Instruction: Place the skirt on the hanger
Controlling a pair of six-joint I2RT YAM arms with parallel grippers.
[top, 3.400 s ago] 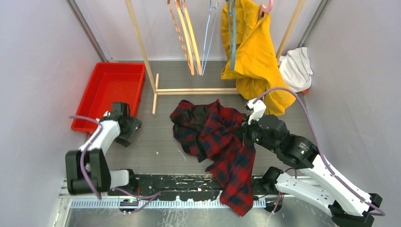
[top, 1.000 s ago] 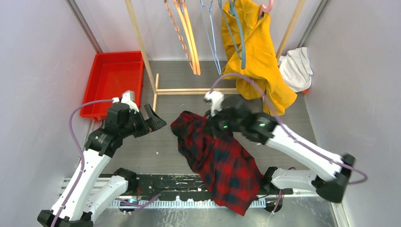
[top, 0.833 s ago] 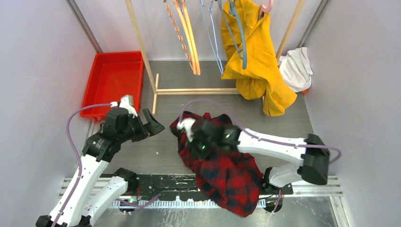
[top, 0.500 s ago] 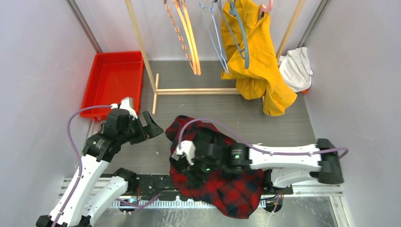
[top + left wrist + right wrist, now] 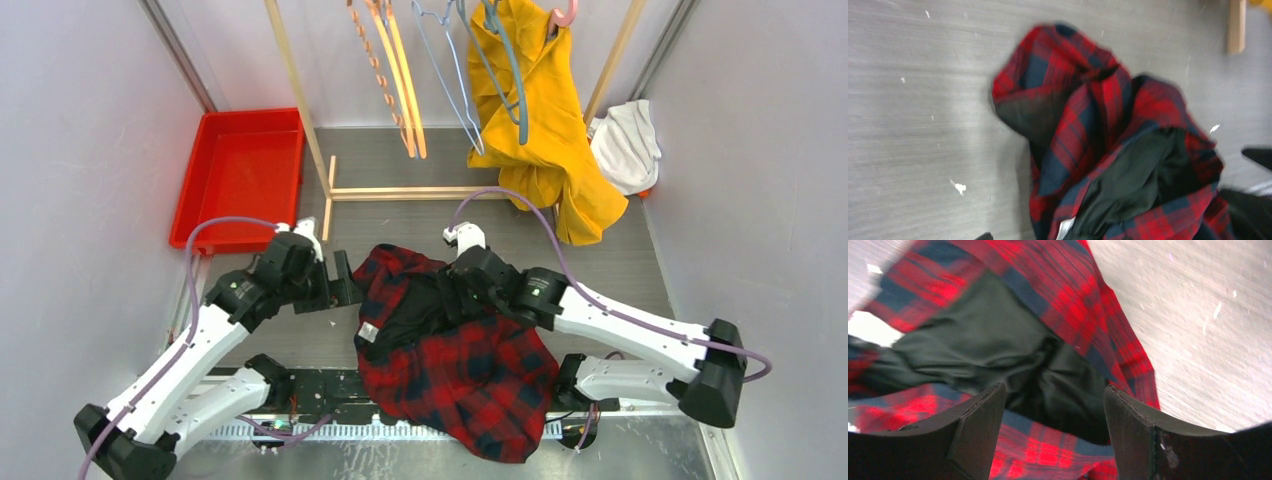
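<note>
Next I will lower my right gripper sideways onto the waistband's plaid edge [image 5: 1102,365], below it and to its right in the top view, as its fingers span lining.
The skirt [image 5: 455,365], red and navy plaid with a dark lining, lies crumpled on the grey table between the two arms, its near hem over the front rail. My right gripper [image 5: 455,298] hovers open just above its far part. In the right wrist view its two fingers [image 5: 975,432] are spread over the dark lining [image 5: 1013,360], clamping nothing. My left gripper [image 5: 342,287] is open at the skirt's left edge, which lies beside much bare table in the left wrist view [image 5: 1098,130]. A blue-grey hanger [image 5: 447,75] hangs empty on the rack at the back.
Orange hangers [image 5: 395,80] and a yellow garment [image 5: 540,120] hang on the wooden rack, whose base bar [image 5: 415,193] crosses the table behind the skirt. A red bin [image 5: 240,175] sits far left. White cloth [image 5: 625,145] lies far right.
My right gripper lowered the skirt toward the near edge, opened and let it go, then pulled back over its far part. My left arm swung right to the skirt's edge.
</note>
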